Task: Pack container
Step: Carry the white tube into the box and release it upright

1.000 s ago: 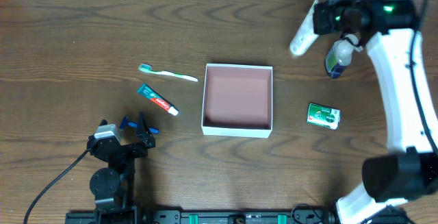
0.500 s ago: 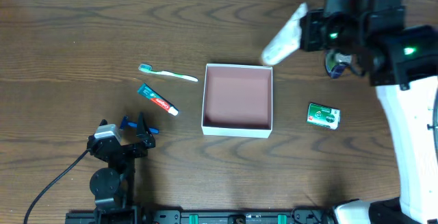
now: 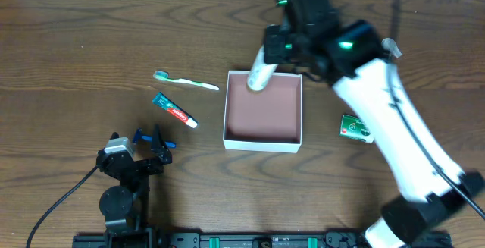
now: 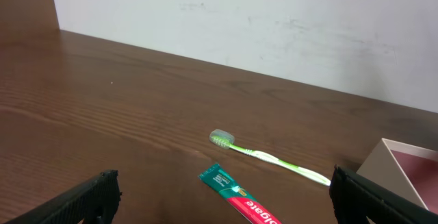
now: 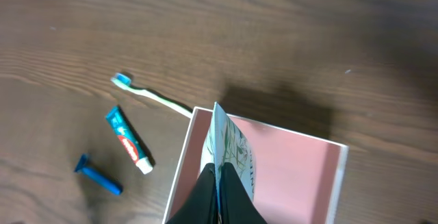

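Observation:
My right gripper lowers the white tube to the container's far corner by the toothbrush next and releases, since it still hangs above the container's bottom.
The container (image 3: 261, 143), a shallow white-walled box with a reddish-brown floor, sits mid-table. My right gripper (image 3: 267, 56) hangs over its back left corner, shut on a flat white tube with green print (image 3: 258, 76). From the right wrist, the closed gripper (image 5: 219, 174) pinches the white tube (image 5: 231, 148) edge-on above the container's floor (image 5: 294, 176). At the front left my left gripper (image 3: 144, 151) stands open and holds nothing. Its dark fingers (image 4: 96, 196) stand wide apart, framing the toothpaste (image 4: 239, 198) on the table.
A green-and-white toothbrush (image 3: 186, 81) and a toothpaste tube (image 3: 174, 110) lie left of the container, and a blue razor (image 3: 149, 136) lies beside the left gripper. A small green-and-white carton (image 3: 356, 128) lies to the container's right. A white wall (image 4: 274, 25) backs the table.
The right arm has swung left from the back right corner, carrying the white tube over the container's back left corner. The left arm has not moved.

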Controlling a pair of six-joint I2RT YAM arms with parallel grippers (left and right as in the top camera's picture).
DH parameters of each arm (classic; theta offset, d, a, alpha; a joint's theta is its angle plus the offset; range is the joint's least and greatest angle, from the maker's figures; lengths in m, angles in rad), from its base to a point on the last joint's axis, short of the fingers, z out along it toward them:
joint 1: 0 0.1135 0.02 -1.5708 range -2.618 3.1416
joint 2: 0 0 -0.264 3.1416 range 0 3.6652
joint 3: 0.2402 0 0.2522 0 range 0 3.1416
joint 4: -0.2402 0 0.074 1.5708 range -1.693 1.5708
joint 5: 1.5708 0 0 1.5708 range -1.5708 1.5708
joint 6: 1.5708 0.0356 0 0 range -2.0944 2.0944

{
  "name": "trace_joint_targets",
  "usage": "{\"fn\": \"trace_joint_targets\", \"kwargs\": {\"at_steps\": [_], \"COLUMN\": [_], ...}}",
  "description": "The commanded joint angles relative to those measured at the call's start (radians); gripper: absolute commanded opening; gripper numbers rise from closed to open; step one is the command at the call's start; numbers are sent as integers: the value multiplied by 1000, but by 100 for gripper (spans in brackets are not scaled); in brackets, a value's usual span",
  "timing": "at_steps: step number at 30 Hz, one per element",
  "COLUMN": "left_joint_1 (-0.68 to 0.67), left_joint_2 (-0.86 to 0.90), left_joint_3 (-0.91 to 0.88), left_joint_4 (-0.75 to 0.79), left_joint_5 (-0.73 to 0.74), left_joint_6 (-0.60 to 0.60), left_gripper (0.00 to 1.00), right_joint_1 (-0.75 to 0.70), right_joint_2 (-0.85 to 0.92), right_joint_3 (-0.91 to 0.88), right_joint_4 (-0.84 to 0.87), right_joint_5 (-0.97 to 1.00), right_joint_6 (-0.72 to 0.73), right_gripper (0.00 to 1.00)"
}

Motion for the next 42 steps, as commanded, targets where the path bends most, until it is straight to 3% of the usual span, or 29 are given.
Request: {"fn": "trace_joint_targets", "kwargs": {"at_steps": [1,13,28,35,42], "left_joint_1": [4,4,4,4,4], "left_joint_2": [-6,-6,-6,-6,-6], "left_joint_3": [-23,-23,-23,-23,-23], "left_joint_4": [-22,-22,-22,-22,-22], "left_joint_5": [18,19,18,18,18], "left_joint_6": [-5,-5,-5,-5,-5], "left_gripper": [98,98,98,98,98], "right_joint_1": [40,99,109,114,114], "right_joint_2": [57,180,196,196,190], "right_joint_3": [0,0,0,0,0], "right_joint_4": [39,127,152,150,167], "right_joint_5": [39,147,188,166,72], "right_joint_6": [78,164,193,175,123], "right_gripper": [1,1,1,51,60]}}
